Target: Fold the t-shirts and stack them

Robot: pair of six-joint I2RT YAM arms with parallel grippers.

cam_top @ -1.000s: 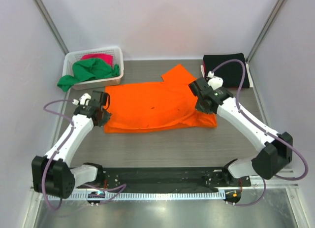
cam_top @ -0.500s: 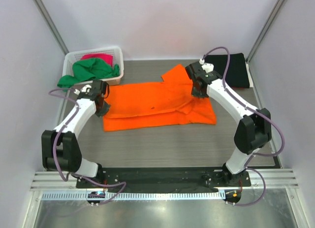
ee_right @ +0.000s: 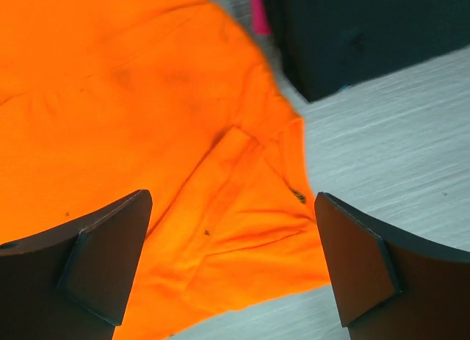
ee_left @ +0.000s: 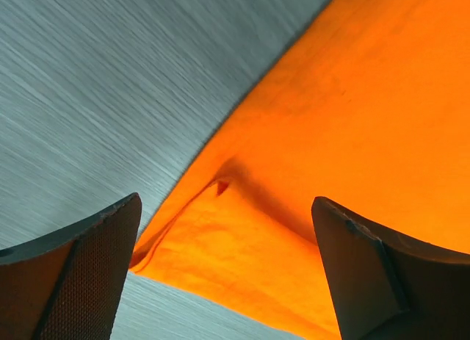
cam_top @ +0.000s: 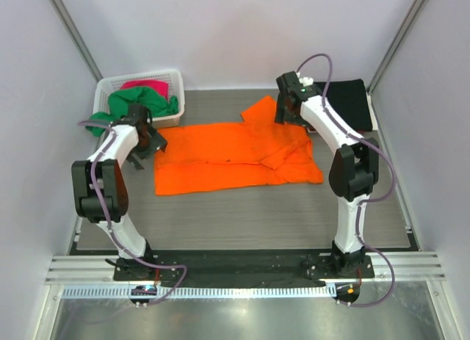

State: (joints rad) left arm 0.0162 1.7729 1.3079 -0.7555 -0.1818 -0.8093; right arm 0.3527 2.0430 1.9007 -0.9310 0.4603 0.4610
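The edges of both layers meet at the shirt's basket-side near corner. My left gripper needs to move back and down onto it next.
The bright orange t-shirt lies flat mid-table, its front part doubled back over itself. My left gripper hovers open over the shirt's left edge; in the left wrist view a folded orange corner lies below the left gripper, untouched by the fingers. My right gripper is open above the shirt's back right part, and the right wrist view shows the right gripper with orange cloth beneath it, beside grey table and the black shirt. A folded black t-shirt sits at the back right.
A white lattice basket stands at the back left holding a green t-shirt, which spills over its left side, and a pink t-shirt. A pink sliver shows beside the black shirt. Walls close in the back and both sides.
Both grippers travelled from the shirt's front edge toward the back, drawing the cloth over itself, then opened and let it go. The arms now stretch further back.
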